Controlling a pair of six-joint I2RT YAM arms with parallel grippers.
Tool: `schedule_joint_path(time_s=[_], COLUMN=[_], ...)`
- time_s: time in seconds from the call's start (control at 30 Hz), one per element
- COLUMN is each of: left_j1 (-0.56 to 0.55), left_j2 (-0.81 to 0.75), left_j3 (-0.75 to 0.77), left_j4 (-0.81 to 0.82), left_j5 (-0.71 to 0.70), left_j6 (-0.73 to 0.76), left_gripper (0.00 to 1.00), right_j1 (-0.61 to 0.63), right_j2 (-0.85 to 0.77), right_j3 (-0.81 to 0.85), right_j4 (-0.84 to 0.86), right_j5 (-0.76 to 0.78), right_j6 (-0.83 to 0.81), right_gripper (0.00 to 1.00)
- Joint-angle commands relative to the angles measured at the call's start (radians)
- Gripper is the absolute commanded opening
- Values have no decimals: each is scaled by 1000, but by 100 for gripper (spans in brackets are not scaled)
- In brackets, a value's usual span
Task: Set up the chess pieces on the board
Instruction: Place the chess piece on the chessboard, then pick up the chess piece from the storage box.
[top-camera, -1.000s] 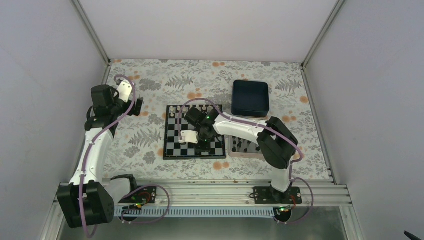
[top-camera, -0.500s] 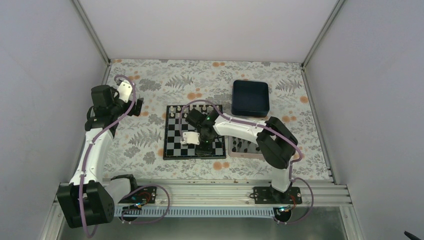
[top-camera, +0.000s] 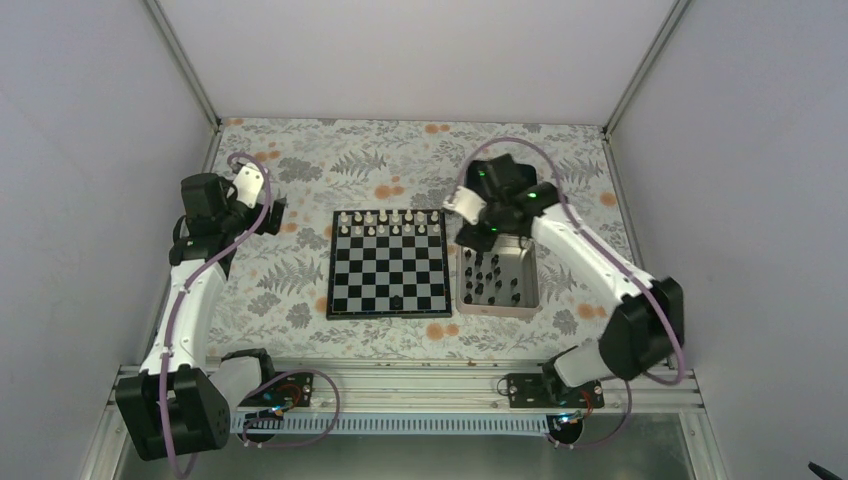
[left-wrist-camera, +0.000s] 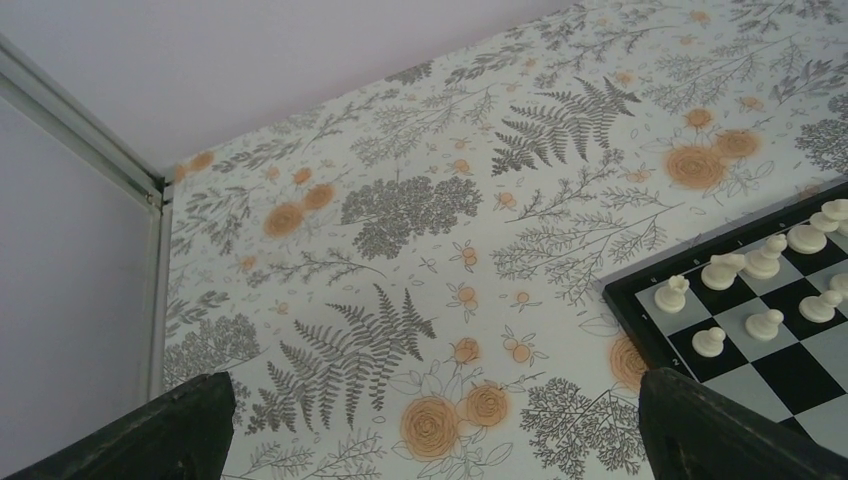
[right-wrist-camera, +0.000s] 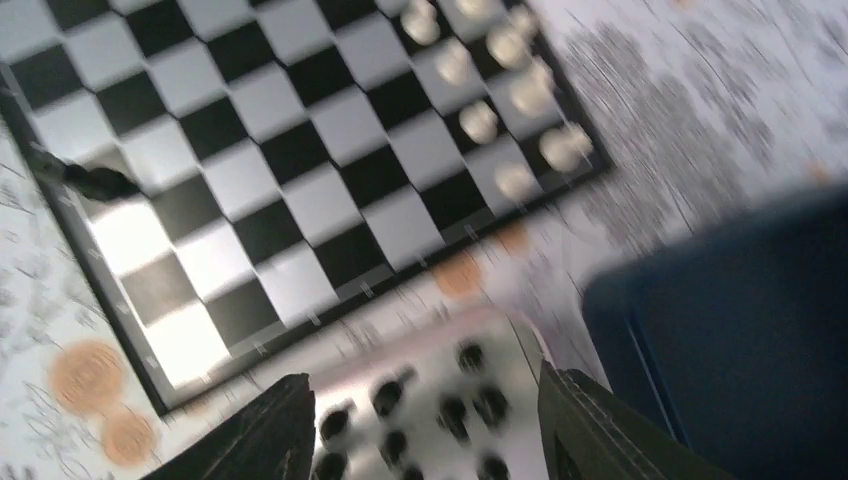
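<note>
My right gripper needs to move down and to the right in the top view next, onto the black chess piece that stands apart in the silver tray, because the bare tray beside it leaves room for my fingers.
The board (top-camera: 388, 263) lies mid-table, with white pieces (top-camera: 390, 222) along its far rows. One black chess piece (top-camera: 397, 300) stands on the near row, also visible in the right wrist view (right-wrist-camera: 100, 182). Several more black chess pieces (top-camera: 492, 280) stand in the silver tray (top-camera: 497, 312) right of the board. My right gripper (top-camera: 478, 228) hovers open over the tray's far end, with nothing between its fingers (right-wrist-camera: 250, 435) and blurred black pieces (right-wrist-camera: 440, 405) below it. My left gripper (top-camera: 265, 205) hangs open and empty over the patterned cloth, left of the board's far corner (left-wrist-camera: 790, 350).
A dark blue tray (right-wrist-camera: 730, 330) sits just beyond the silver tray, under the right arm. White walls enclose the table on three sides. A metal rail carrying the arm bases runs along the near edge (top-camera: 400, 385).
My right gripper opened, left a black piece on the board's near row, then swung right and back to above the silver tray. The left arm has not moved.
</note>
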Motion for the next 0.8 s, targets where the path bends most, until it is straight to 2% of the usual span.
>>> schedule_joint_path(time_s=[0.0, 0.2, 0.4, 0.77], left_j1=[5, 5, 5, 5], left_j2=[-16, 7, 19, 4], left_j3=[-2, 4, 9, 0], left_j4=[17, 36, 42, 39], left_j5=[45, 70, 80, 54], left_j6=[3, -9, -11, 0], left_gripper=[100, 100, 100, 100], right_j1=[-132, -304, -326, -344], right_j2=[-90, -140, -115, 11], right_j3=[-133, -286, -373, -344], right_j4=[-53, 26, 121, 212], right_j5=[52, 46, 66, 56], right_j6=[-48, -82, -56, -27], right_gripper=[57, 48, 39, 37])
